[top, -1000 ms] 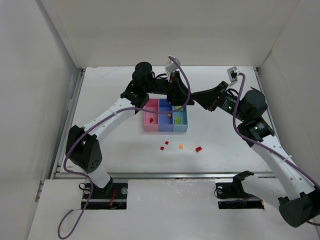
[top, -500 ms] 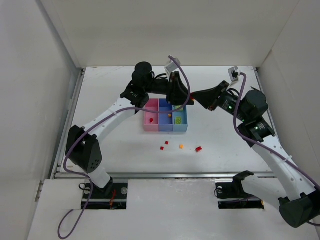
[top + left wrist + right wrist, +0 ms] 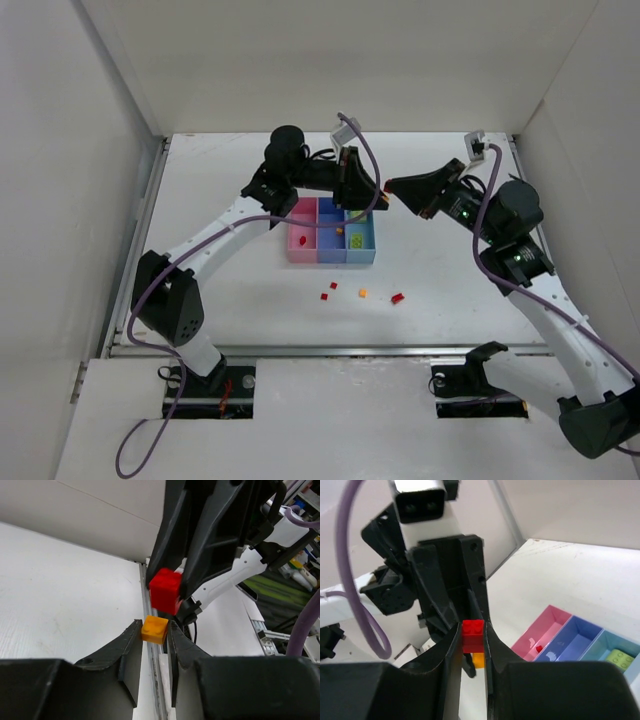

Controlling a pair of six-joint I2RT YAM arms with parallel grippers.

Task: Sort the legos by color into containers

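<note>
I should move my left gripper to the left in the top view, turn it downward and lower it over the blue-violet bin [image 3: 331, 240] to let go of the orange lego, because orange is already in there.
High above the containers [image 3: 332, 258] my two grippers meet tip to tip. The left gripper [image 3: 154, 625] is shut on an orange lego [image 3: 154, 629]. The right gripper [image 3: 472, 627] is shut on a red lego [image 3: 472, 635], which sits just above the orange one [image 3: 479, 660] in the wrist views. In the top view the left gripper [image 3: 381, 198] and right gripper [image 3: 392, 186] hang over the bins' right end. The pink bin [image 3: 547, 625] holds a red piece [image 3: 538, 647]. The light blue bin [image 3: 605, 642] holds a yellow-green brick [image 3: 620, 657]. Loose legos lie on the table: red [image 3: 324, 296], red [image 3: 333, 286], orange [image 3: 363, 293], red [image 3: 397, 298].
The blue-violet bin [image 3: 328, 212] holds a small orange piece [image 3: 340, 231]. White walls enclose the table on the left, back and right. A metal rail [image 3: 330, 350] runs along the near edge, with the arm bases below it.
The left gripper's fingers have closed onto the orange lego. The right gripper has drawn back a little up and to the right with the red lego.
</note>
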